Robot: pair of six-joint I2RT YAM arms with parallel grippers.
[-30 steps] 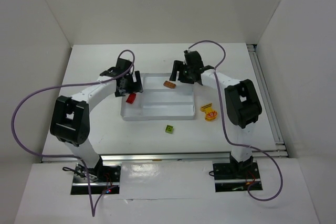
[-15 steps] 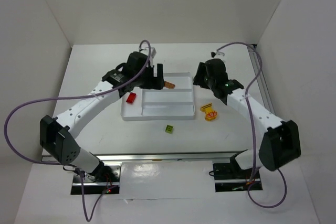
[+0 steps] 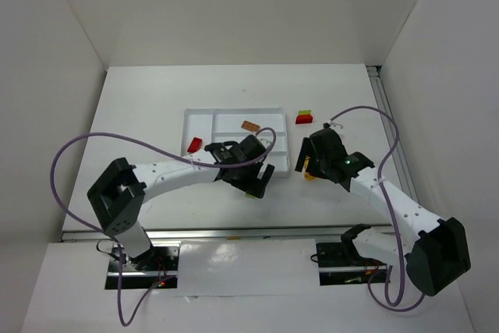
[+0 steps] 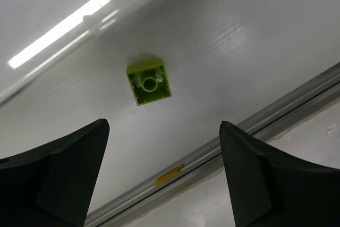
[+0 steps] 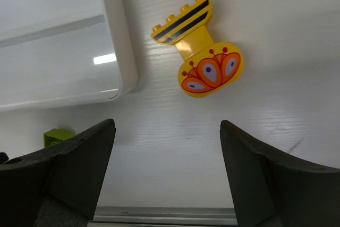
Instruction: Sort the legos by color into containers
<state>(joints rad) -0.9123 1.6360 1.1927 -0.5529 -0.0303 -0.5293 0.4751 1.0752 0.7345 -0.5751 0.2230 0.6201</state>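
I should next bring my left gripper down toward the tabletop and put its open fingers on both sides of the lime green brick (image 4: pixel 149 81), because that brick is still outside the tray.
The white tray (image 3: pixel 234 163) lies mid-table. A red brick (image 3: pixel 194 144) lies in its tall left section and an orange-brown brick (image 3: pixel 250 125) in a far long section. My left gripper (image 3: pixel 257 181) hangs open and empty just in front of the tray, over a lime green brick (image 4: pixel 149 81) that lies beyond its fingertips (image 4: pixel 79 152). My right gripper (image 3: pixel 310 158) is open and empty by the tray's near right corner (image 5: pixel 114 51), above a yellow piece with black stripes and orange petals (image 5: pixel 196 46). The green brick also shows in the right wrist view (image 5: pixel 57 135).
A small red and green brick (image 3: pixel 304 118) lies on the table right of the tray's far corner. A metal rail (image 4: pixel 255 126) runs along the table's near edge. White walls close in the left, back and right sides.
My left arm swung from the tray's far side to its front, over the green brick. My right arm pulled back towards me, over the yellow piece, uncovering the red and green brick.
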